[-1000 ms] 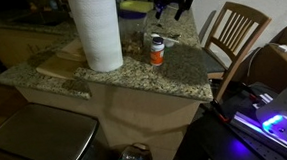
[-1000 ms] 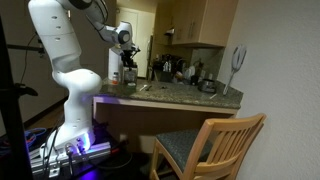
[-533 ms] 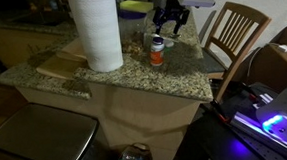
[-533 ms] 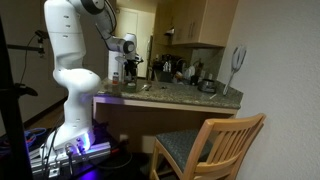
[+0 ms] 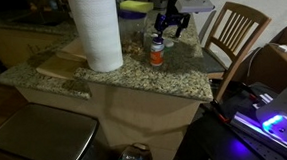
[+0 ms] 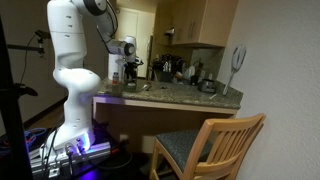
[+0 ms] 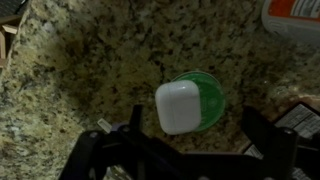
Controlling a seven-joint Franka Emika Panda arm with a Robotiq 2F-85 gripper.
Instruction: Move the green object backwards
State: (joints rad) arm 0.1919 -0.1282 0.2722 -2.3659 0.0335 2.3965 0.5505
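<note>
The robot's gripper should move down around the white rounded case (image 7: 178, 107) next and close, because the case is below, between the open fingers in the wrist view.
The green object (image 7: 205, 95) is a low, round, pale green disc on the granite counter, with a white rounded case (image 7: 178, 107) lying on top of it. In the wrist view my gripper (image 7: 200, 118) is open, with one dark finger on each side of the disc, not touching it. In both exterior views the gripper (image 5: 170, 26) (image 6: 128, 70) hangs low over the counter, just behind the small orange bottle (image 5: 157, 52). The disc shows in both exterior views as a small pale round object just beside the orange bottle.
A tall paper towel roll (image 5: 95, 28) stands on the counter near a wooden board (image 5: 60, 65). A yellow sponge block (image 5: 134, 7) lies at the back. The orange bottle's label shows in the wrist view (image 7: 295, 18). A wooden chair (image 5: 233, 32) stands beside the counter.
The gripper has come down from high above the counter to just over the green object, and it stays open.
</note>
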